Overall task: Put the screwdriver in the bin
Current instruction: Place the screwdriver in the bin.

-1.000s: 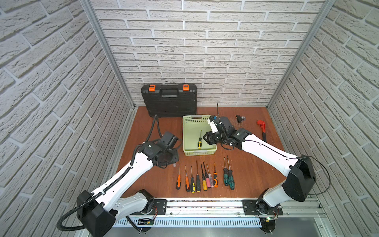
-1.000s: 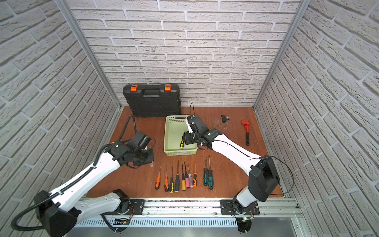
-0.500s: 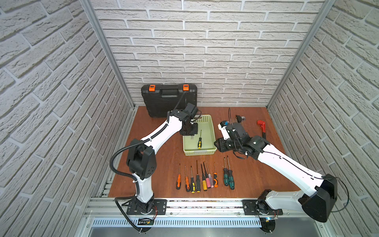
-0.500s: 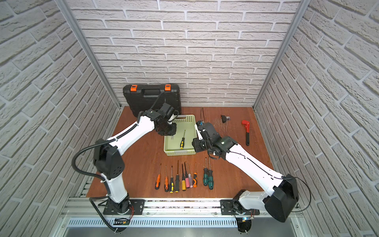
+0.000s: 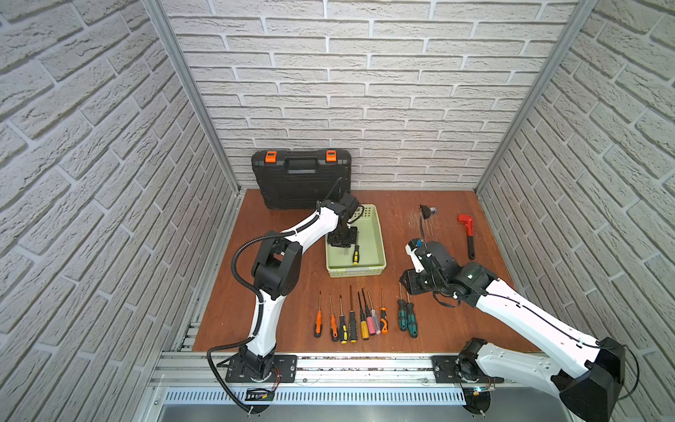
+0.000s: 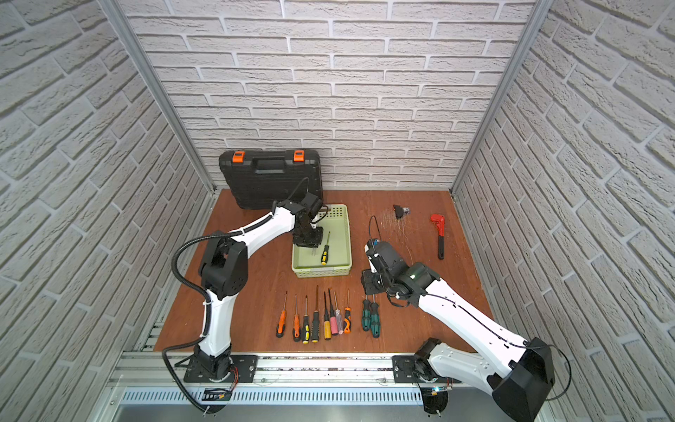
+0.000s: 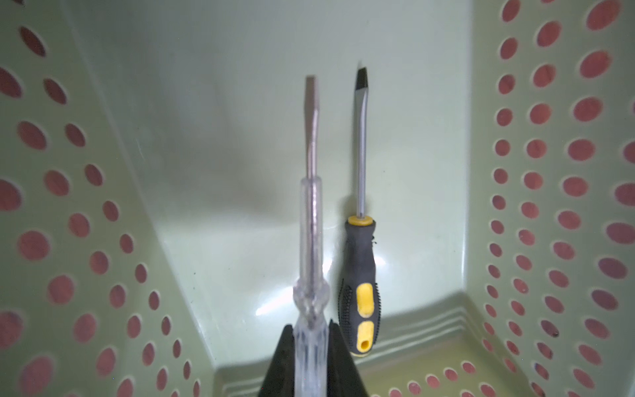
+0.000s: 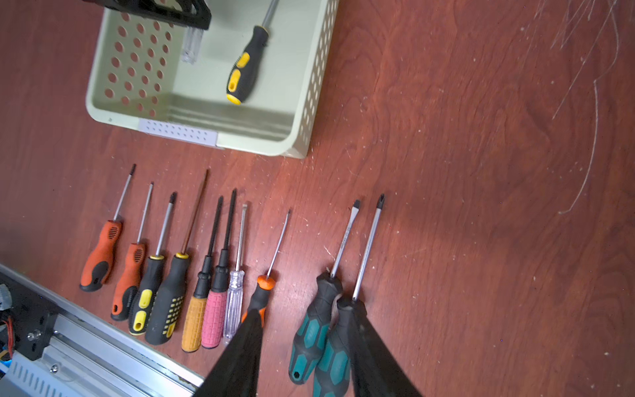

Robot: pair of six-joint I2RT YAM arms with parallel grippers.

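Note:
My left gripper lowers the clear-handled screwdriver point(image 7: 311, 240) to the bin's bottom beside the black-and-yellow screwdriver next and releases the handle there, since that bottom lies below.
The pale green bin point(image 5: 356, 271) point(image 6: 321, 271) sits mid-table in both top views. My left gripper point(image 5: 343, 243) point(image 7: 311, 347) is down inside it, shut on the handle of a clear-handled screwdriver point(image 7: 311, 240), whose flat tip points along the bin floor. A black-and-yellow screwdriver point(image 7: 359, 285) point(image 5: 355, 254) lies on the bin floor right beside it. My right gripper point(image 5: 409, 283) point(image 8: 304, 309) is open and holds nothing. It hovers above the table near the heads of two green-handled screwdrivers point(image 8: 319, 330).
Several screwdrivers point(image 5: 350, 321) lie in a row near the front edge. A black toolcase point(image 5: 301, 179) leans on the back wall behind the bin. A red pipe wrench point(image 5: 467, 234) and a small black part point(image 5: 425, 211) lie at the back right.
My left arm swung from the left side of the table over the bin and lowered the clear screwdriver into it. My right arm drew back from the bin toward the green-handled pair.

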